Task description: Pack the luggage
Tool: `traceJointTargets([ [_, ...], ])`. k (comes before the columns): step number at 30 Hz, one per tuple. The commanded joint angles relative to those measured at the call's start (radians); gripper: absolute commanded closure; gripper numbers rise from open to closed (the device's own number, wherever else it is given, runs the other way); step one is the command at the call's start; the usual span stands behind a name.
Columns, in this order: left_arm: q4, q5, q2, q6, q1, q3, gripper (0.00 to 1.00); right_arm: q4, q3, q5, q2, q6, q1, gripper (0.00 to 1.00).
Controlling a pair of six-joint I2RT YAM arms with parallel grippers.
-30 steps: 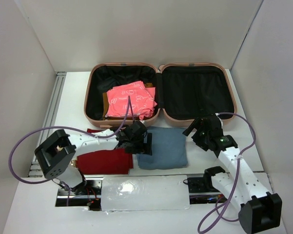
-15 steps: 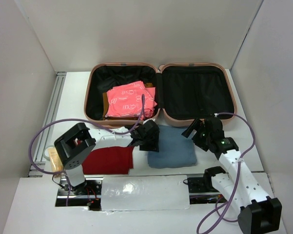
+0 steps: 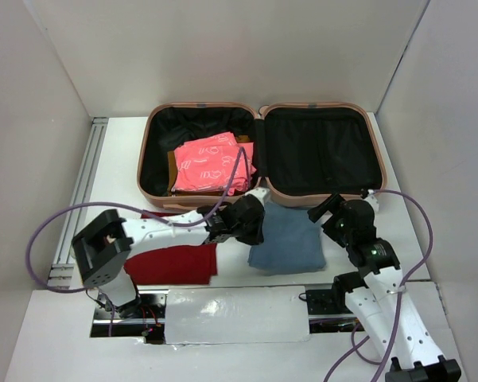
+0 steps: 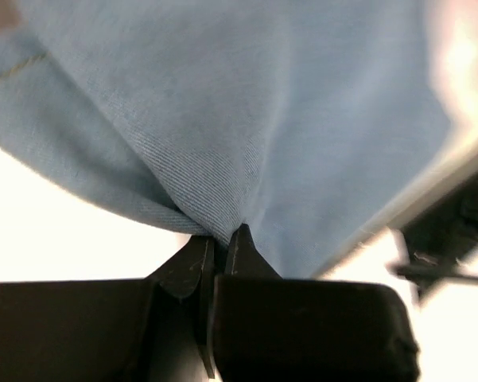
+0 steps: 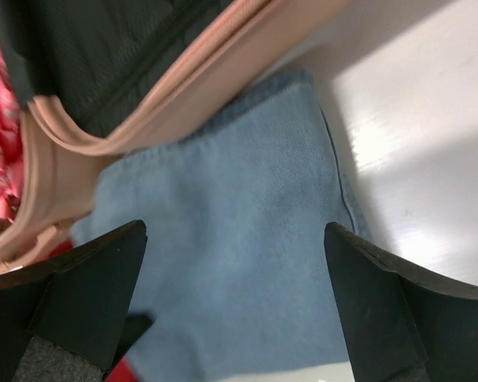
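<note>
My left gripper should next lift the blue denim cloth point(image 3: 290, 239) outward past the coral-pink cloth. Then it should lower the cloth and let go of it on the bare far lining point(image 3: 205, 122), where there is open space.
The luggage point(image 3: 314, 106) lies open at the back of the table, peach-pink shell with black lining; its left half holds a folded coral-pink cloth point(image 3: 213, 163). In front of it lies a folded blue denim cloth point(image 3: 290, 239). My left gripper point(image 3: 253, 223) is shut on that cloth's left edge; the left wrist view shows the blue fabric point(image 4: 246, 119) pinched between the closed jaws of the gripper point(image 4: 221, 239). My right gripper point(image 3: 334, 215) hovers open over the cloth's right side. Its wrist view shows the gripper point(image 5: 235, 232) spread wide above the blue cloth point(image 5: 239, 263), beside the luggage wall point(image 5: 183, 103).
A dark red folded cloth point(image 3: 175, 263) lies left of the blue one, partly under my left arm. A metal rail point(image 3: 83, 183) runs along the table's left side. White walls enclose the table. A silver-taped plate point(image 3: 235, 314) sits between the arm bases.
My left gripper has closed on the blue cloth's left edge and moved right, dragging the cloth rightward. The right arm has shifted slightly right, still open.
</note>
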State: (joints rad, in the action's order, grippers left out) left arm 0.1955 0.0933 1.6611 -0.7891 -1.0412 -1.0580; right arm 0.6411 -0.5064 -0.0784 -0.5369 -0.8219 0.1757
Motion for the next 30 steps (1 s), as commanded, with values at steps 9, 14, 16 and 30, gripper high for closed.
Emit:
traceJointTargets([
  [9,0.037,0.033,-0.176,0.342,-0.023,-0.241,1.00,0.029,-0.075,-0.153,0.058,-0.028,-0.007,0.00],
  [14,0.145,0.028,-0.117,0.478,-0.023,-0.468,1.00,0.006,-0.075,-0.153,0.058,-0.017,-0.007,0.00],
  [16,0.220,0.057,-0.086,0.508,-0.023,-0.584,1.00,-0.006,-0.075,-0.153,0.058,-0.017,-0.007,0.00],
  [30,0.299,-0.153,0.072,0.721,0.174,-0.979,1.00,-0.026,-0.095,-0.144,0.031,-0.005,-0.007,0.00],
])
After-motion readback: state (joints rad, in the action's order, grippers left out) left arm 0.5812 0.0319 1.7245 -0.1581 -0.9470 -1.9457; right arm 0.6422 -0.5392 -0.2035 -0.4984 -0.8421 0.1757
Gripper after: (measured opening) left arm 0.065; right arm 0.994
